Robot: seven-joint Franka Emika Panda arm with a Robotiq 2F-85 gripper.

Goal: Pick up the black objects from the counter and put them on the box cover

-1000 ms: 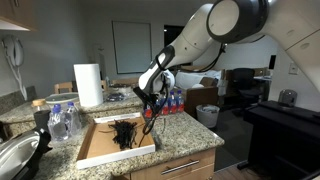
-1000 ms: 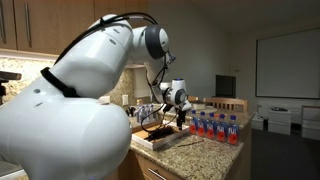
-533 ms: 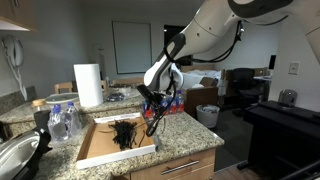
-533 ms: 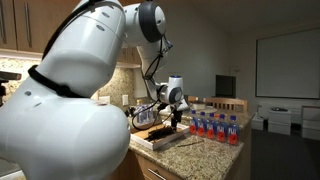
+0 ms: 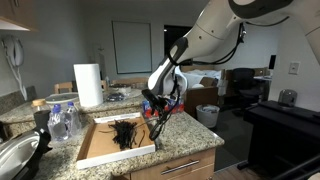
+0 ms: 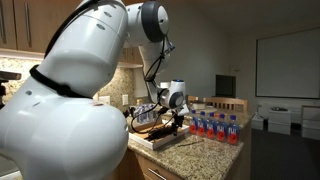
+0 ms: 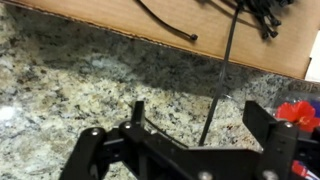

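Observation:
The thin black piece's lower length (image 7: 212,113) lies to the right in the wrist view, between my gripper's fingers, so I will ease my gripper that way and close on it.
The box cover (image 5: 105,148) lies on the granite counter (image 5: 185,130); its tan edge fills the top of the wrist view (image 7: 110,15). A clump of thin black objects (image 5: 124,132) rests inside it, and some show at the wrist view's top right (image 7: 262,18). One long black strip (image 7: 218,85) runs from the box cover's edge down over the counter (image 7: 70,80). Its lower end reaches between my fingers. My gripper (image 7: 200,125) hangs just above the counter beside the cover's near edge, open, with the fingers well apart and not touching the strip. An exterior view shows the gripper (image 6: 172,116) low by the cover (image 6: 152,137).
A row of red-and-blue bottles (image 6: 215,127) stands close beside the gripper; one shows red in the wrist view (image 7: 298,112). A paper towel roll (image 5: 89,85), clear plastic bottles (image 5: 62,120) and a metal bowl (image 5: 14,156) sit past the cover.
The arm has swung and carried the open gripper slightly down and sideways, toward the counter beside the box cover. The black clump has not moved.

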